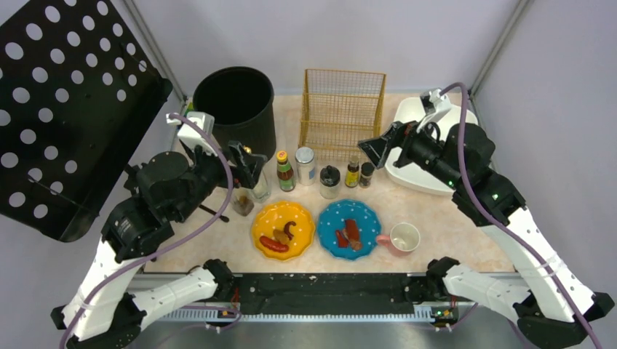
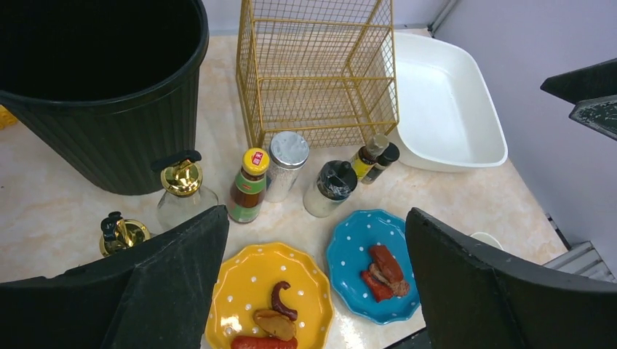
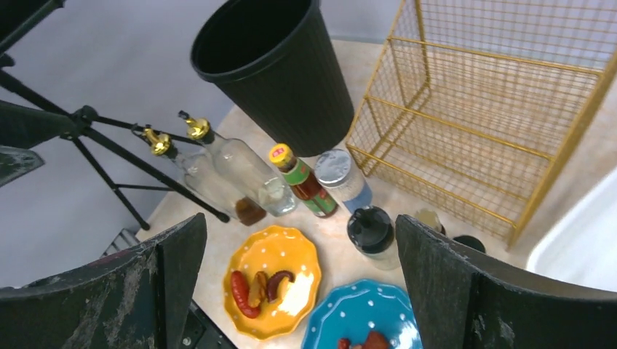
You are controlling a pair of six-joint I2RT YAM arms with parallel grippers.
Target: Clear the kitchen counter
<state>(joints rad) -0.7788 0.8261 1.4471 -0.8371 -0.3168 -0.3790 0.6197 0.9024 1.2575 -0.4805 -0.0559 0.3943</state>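
Note:
I should move my right gripper across and down to the bin-side glass bottle's neck (image 3: 213,142), because that bottle stands below the gripper and to its left in the top view.
The beige marbled kitchen counter (image 1: 436,225) holds a yellow plate (image 1: 283,229) and a blue plate (image 1: 348,228), both with sausage pieces, and a pink-and-white mug (image 1: 402,238). Behind them stand two gold-topped glass bottles (image 1: 260,185), a yellow-capped sauce bottle (image 1: 284,171), a silver-lidded jar (image 1: 305,165), a black-lidded jar (image 1: 329,182) and two small spice bottles (image 1: 359,174). My left gripper (image 1: 247,166) (image 2: 316,218) hangs open and empty above the glass bottles. My right gripper (image 1: 378,149) (image 3: 300,222) hangs open and empty above the spice bottles.
A black bin (image 1: 236,109) stands at the back left, a gold wire basket (image 1: 342,109) at the back middle and a white tub (image 1: 426,174) at the back right. A black perforated panel (image 1: 65,109) leans at the far left.

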